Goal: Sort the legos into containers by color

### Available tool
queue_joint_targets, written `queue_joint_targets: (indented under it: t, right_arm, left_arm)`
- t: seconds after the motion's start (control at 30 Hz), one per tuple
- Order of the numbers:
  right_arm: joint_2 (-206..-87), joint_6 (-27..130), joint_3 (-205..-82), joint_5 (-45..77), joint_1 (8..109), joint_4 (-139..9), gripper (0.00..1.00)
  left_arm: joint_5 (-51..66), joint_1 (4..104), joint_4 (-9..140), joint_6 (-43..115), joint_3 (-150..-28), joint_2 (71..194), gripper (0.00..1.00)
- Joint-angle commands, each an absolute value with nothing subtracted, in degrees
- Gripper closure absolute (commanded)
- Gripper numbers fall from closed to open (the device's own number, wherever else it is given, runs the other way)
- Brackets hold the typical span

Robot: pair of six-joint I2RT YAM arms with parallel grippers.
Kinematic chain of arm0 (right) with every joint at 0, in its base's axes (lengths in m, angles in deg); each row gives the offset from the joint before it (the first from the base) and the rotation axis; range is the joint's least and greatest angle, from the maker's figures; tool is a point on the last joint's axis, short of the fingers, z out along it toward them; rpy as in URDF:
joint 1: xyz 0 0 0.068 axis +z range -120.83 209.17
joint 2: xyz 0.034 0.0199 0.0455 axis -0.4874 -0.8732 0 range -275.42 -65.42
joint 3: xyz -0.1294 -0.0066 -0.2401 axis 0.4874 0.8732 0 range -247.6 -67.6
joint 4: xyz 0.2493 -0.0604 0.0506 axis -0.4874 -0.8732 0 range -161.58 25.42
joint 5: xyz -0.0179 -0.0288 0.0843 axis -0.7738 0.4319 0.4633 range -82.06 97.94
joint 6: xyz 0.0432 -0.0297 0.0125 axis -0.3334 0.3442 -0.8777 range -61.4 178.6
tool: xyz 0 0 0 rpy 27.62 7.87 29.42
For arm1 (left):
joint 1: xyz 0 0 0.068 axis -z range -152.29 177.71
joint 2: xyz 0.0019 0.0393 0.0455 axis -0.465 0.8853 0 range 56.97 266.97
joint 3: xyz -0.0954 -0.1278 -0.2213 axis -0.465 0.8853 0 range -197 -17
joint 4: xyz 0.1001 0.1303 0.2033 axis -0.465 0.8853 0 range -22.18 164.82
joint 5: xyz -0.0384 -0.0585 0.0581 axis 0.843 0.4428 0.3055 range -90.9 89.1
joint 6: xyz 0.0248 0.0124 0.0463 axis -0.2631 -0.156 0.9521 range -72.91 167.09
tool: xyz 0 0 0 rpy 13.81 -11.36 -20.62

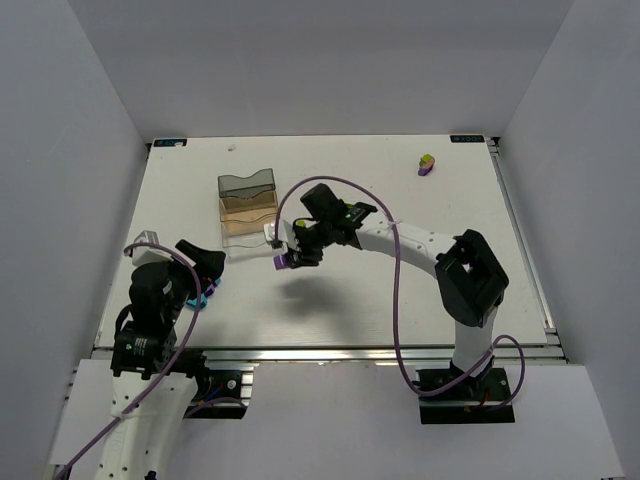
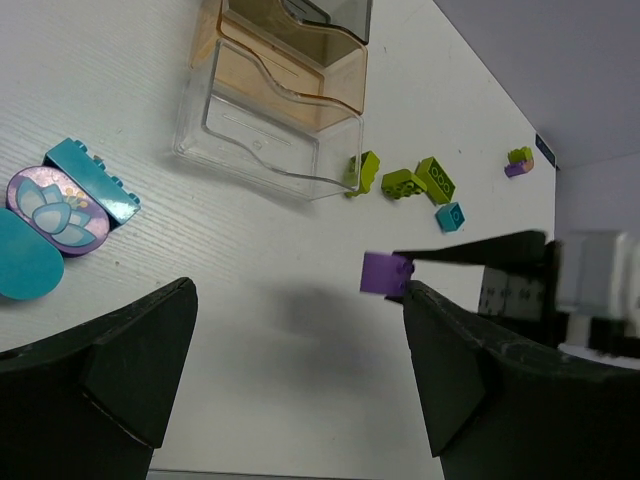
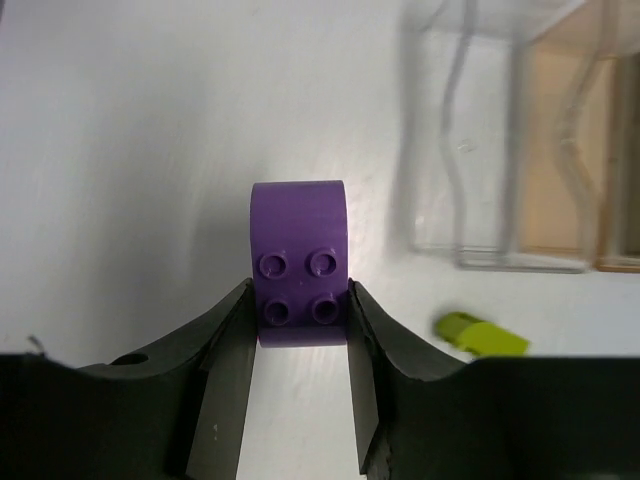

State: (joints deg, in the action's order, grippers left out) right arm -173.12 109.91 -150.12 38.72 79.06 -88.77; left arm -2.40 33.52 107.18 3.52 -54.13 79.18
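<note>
The clear bin (image 3: 478,150) is empty. My right gripper needs to move outward and to the left in the top view over it next and let go of the purple lego (image 3: 298,250).
My right gripper (image 3: 299,305) is shut on a purple lego (image 3: 298,250), studs facing the camera, held above the table just in front of the containers (image 3: 500,150). From above, that gripper (image 1: 284,260) hangs near the clear end bin of the three joined containers (image 1: 248,205). The left wrist view shows the same purple lego (image 2: 385,273) in mid-air. My left gripper (image 2: 300,370) is open and holds nothing, high over the table at the left (image 1: 205,280). Lime green legos (image 2: 402,183) and a cyan one (image 2: 450,216) lie right of the clear bin (image 2: 265,130).
A cyan brick (image 2: 90,180) and a purple lotus-printed piece (image 2: 55,205) lie near my left gripper. A purple-and-green pair (image 1: 427,164) sits at the far right of the table. One lime brick (image 3: 482,335) lies close to my right fingers.
</note>
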Motion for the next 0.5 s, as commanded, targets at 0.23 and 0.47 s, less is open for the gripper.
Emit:
queue_joint_targets:
  t: [0.23, 0.47]
  right_arm:
    - [-179.32, 92.26, -164.26, 26.32, 78.74, -73.73, 1.0]
    - [-185.82, 94.1, -169.46, 23.85, 78.65, -72.32, 0.88]
  left_arm:
    - [-3.89, 33.34, 109.48, 2.62, -54.27, 77.27, 0.07]
    - [-4.07, 33.34, 109.92, 2.36, -53.92, 76.92, 0.07]
